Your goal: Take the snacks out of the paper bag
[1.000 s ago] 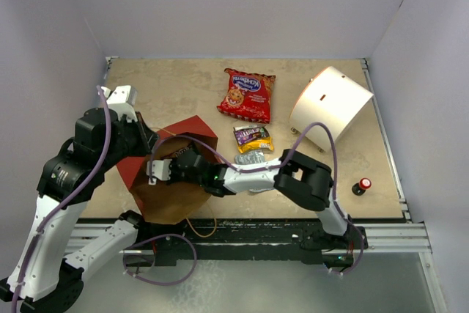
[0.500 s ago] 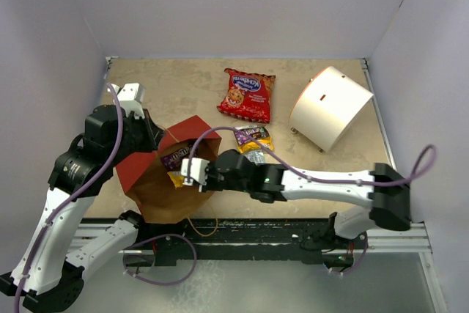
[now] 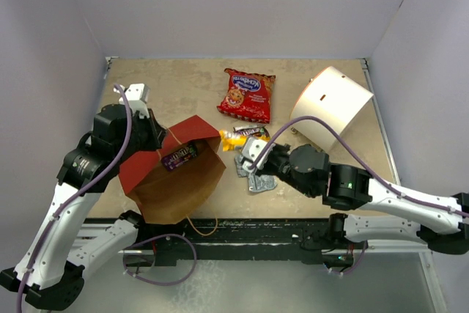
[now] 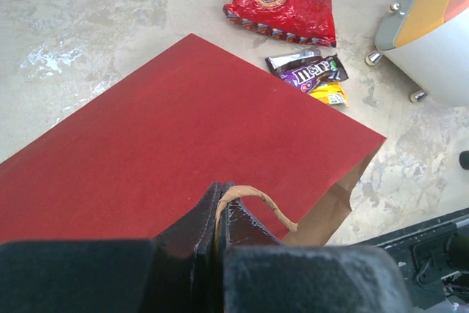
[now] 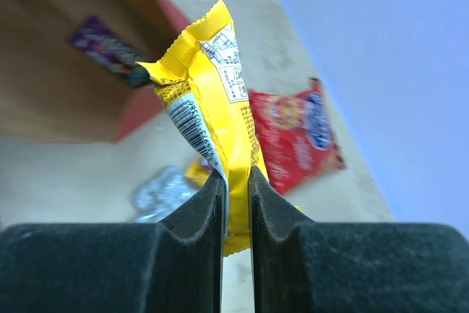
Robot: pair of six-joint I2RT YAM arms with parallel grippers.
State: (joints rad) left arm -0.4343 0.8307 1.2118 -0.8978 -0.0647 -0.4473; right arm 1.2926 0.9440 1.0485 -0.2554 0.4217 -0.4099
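I will next move my right gripper outward and down to release the yellow packet there, because the red candy bag's near edge [image 3: 245,118] lies outward and below that gripper.
The red paper bag [image 3: 157,163] lies tilted with its brown mouth [image 3: 183,188] open toward the near edge. A dark purple packet [image 3: 179,156] sits in the mouth and also shows in the right wrist view [image 5: 110,45]. My left gripper [image 4: 220,197] is shut on the bag's brown loop handle [image 4: 256,199] above the red side [image 4: 183,130]. My right gripper [image 5: 236,181] is shut on a yellow packet [image 5: 216,108], held above the table right of the bag [image 3: 249,163]. The red candy bag [image 3: 247,94], a purple-and-yellow candy packet [image 3: 236,138] and silver foil packs [image 3: 260,182] lie on the table.
A white cylinder [image 3: 331,108] lies at the back right, close to my right arm. The bag's second loop handle [image 3: 201,229] hangs over the near table edge. Walls close the table at the back and sides.
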